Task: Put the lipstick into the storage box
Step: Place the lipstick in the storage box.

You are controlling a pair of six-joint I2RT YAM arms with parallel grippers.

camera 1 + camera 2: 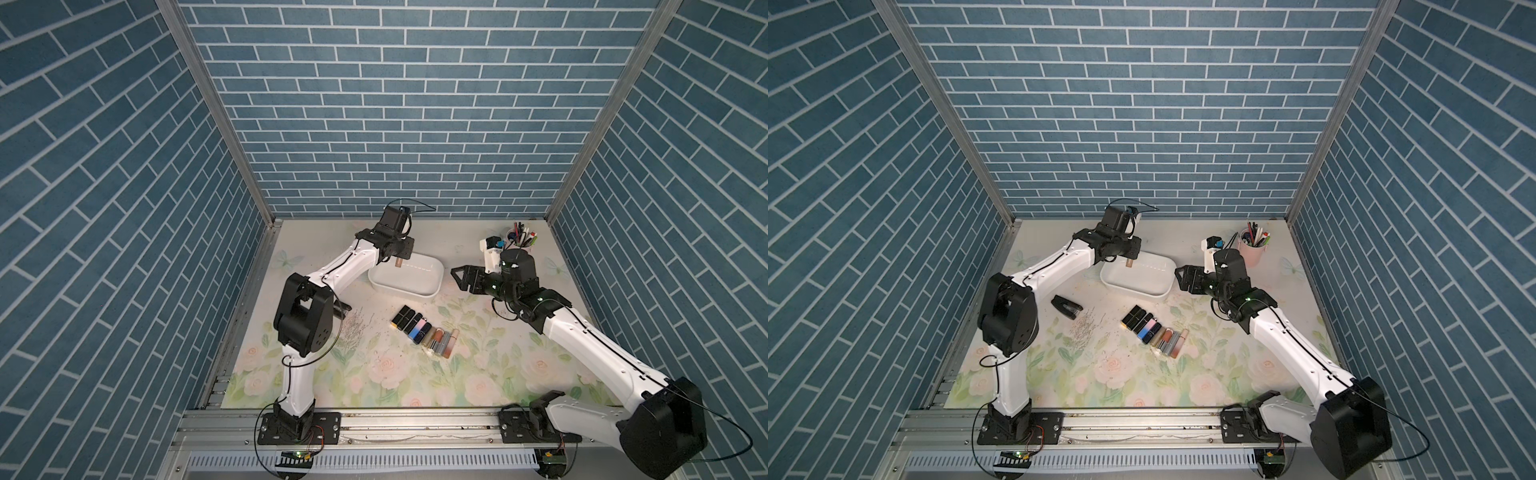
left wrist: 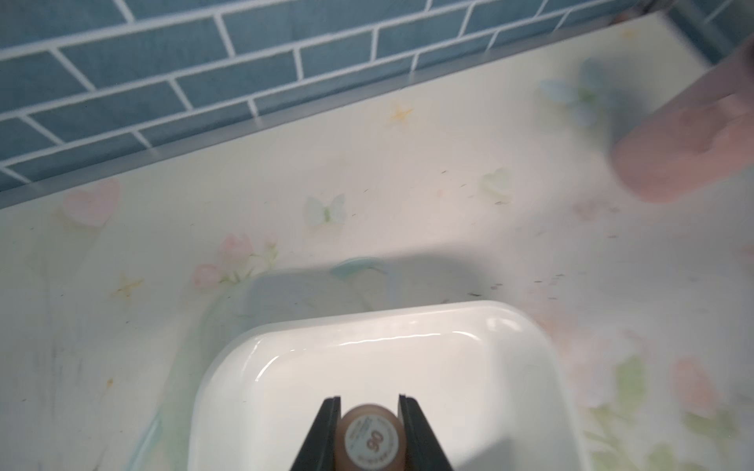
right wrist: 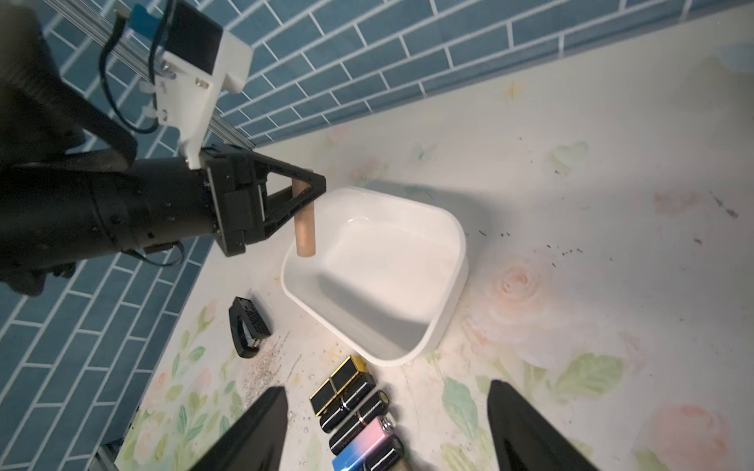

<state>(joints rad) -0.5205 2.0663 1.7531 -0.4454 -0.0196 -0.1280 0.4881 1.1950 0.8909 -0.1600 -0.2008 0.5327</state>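
My left gripper next lowers the lipstick past the box's rim to the box's bare bottom by its stapler-side end (image 1: 385, 276) (image 2: 275, 420) and releases it, since that bottom lies below.
My left gripper (image 1: 398, 257) (image 2: 369, 399) is shut on a tan lipstick (image 1: 397, 263) (image 2: 369, 436) (image 3: 305, 228). The lipstick hangs upright over the left end of the white storage box (image 1: 432, 291) (image 1: 1154, 293) (image 2: 367, 322) (image 3: 449, 318), its lower end about level with the rim. Nothing lies in the box where its floor shows. A row of several more lipsticks (image 1: 424, 330) (image 1: 1154, 330) (image 3: 359, 407) lies on the mat in front of the box. To the right of the box my right gripper (image 1: 456, 277) (image 1: 1179, 276) (image 3: 389, 387) hovers open and holds nothing.
A pink pen cup (image 1: 1254, 251) (image 2: 685, 138) stands at the back right behind the right wrist. A black stapler (image 1: 1066, 306) (image 3: 247, 326) lies left of the lipstick row, with loose staples (image 1: 1084, 330) scattered beside it. Blue tiled walls close in three sides.
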